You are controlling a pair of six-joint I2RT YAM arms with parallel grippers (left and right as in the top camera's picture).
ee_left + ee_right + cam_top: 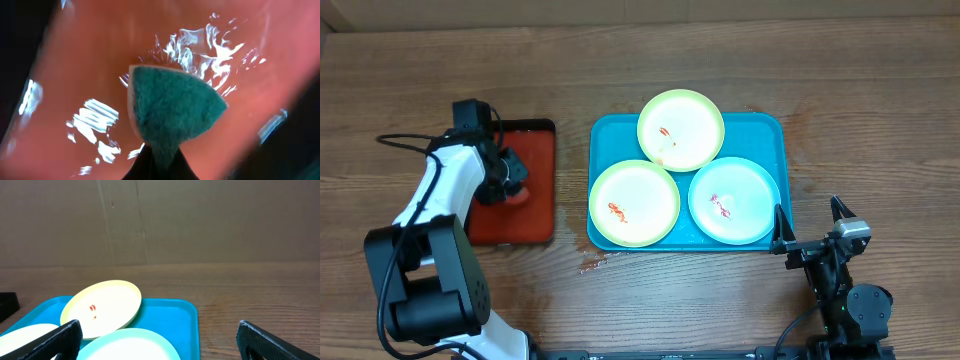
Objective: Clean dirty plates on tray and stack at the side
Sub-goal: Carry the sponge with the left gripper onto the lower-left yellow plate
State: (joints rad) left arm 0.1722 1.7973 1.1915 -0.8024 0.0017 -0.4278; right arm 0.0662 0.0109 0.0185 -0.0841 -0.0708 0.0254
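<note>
I will next lift my left gripper off the red tray, then bring the sponge down onto the front yellow-green plate, which has a red smear.
Three plates lie on the turquoise tray: a yellow-green one at the back, a yellow-green one at the front left and a light blue one at the front right, each with small red smears. My left gripper is over the red tray and is shut on a green sponge. My right gripper is open and empty near the turquoise tray's front right corner. The right wrist view shows the back plate, the blue plate and the tray.
The red tray with a black rim sits left of the turquoise tray; its wet surface glints in the left wrist view. A small red smear marks the wooden table in front of the turquoise tray. A brown cardboard wall stands behind the table.
</note>
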